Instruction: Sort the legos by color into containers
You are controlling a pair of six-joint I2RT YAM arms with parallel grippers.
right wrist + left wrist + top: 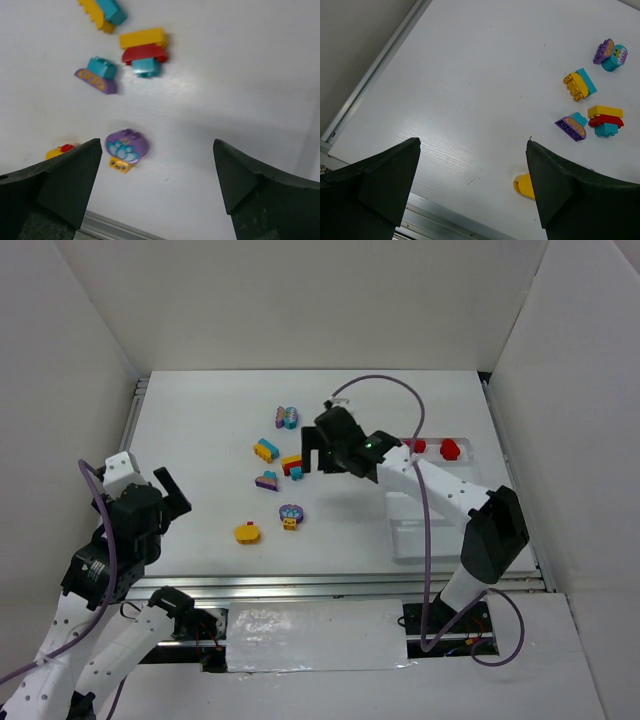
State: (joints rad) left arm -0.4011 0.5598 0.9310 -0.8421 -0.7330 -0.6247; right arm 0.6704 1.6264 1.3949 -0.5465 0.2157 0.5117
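Note:
I need to bring my right gripper back and down around the small yellow smiley-face brick (289, 524) (120, 165) next, because it sticks out bare from the near side of the purple flower brick.
Several legos lie on the white table: a purple-teal pair (287, 418), an orange-teal pair (266, 450), a yellow-red-teal stack (293, 466), a purple-teal piece (267, 480), a purple flower brick on a yellow one (291, 514), and a yellow piece with red (247, 532). Two red bricks (435, 448) sit in the far end of the white tray (420, 535). My right gripper (318, 462) hovers open and empty beside the stack (144, 52), with the flower brick (126, 147) near its left finger. My left gripper (172, 495) is open and empty at the left, short of the yellow piece (524, 185).
White walls enclose the table on three sides. A metal rail (300, 585) runs along the near edge and another (375, 65) along the left edge. The right arm's purple cable (425, 490) arcs over the tray.

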